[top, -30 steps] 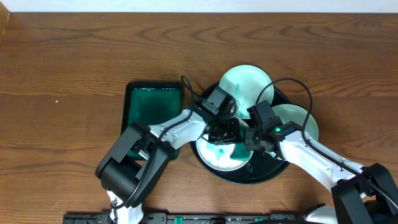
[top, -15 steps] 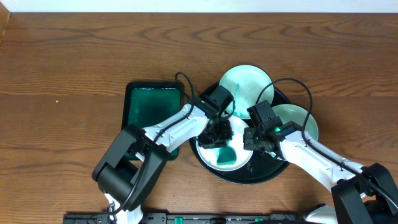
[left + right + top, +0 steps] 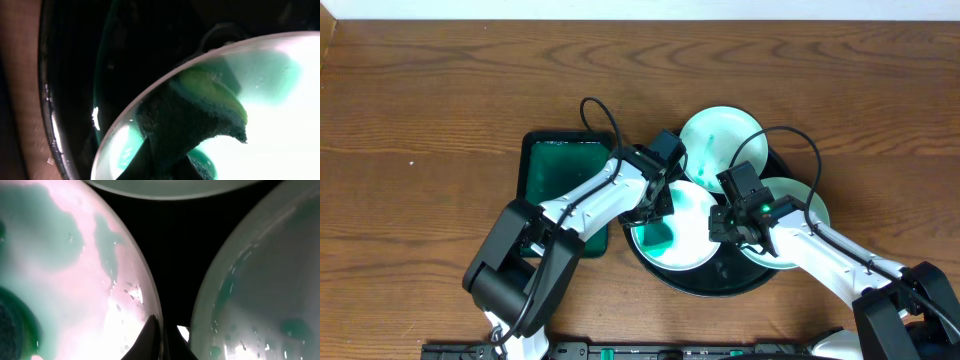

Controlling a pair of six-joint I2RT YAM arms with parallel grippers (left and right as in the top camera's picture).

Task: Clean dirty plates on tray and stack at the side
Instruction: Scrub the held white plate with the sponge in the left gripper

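I need to move my left gripper across the plate's teal smears next, then up and over to the clear bottom of the rectangular tray to release the sponge.
Three white plates with teal smears lie on the round black tray. One plate sits at the back and one at the right. The front-left plate is tilted. My right gripper is shut on its right rim, and in the right wrist view the fingertips pinch the edge of this plate. My left gripper is shut on a dark green sponge. It presses the sponge on the plate's left part.
A rectangular dark green tray with teal liquid lies left of the round tray, under my left arm. Black cables loop above both wrists. Bare wooden table surrounds everything, and a pale wall edge runs along the back.
My left gripper has dragged the sponge from the middle of the front plate to its left side. The right gripper has kept its hold on the rim.
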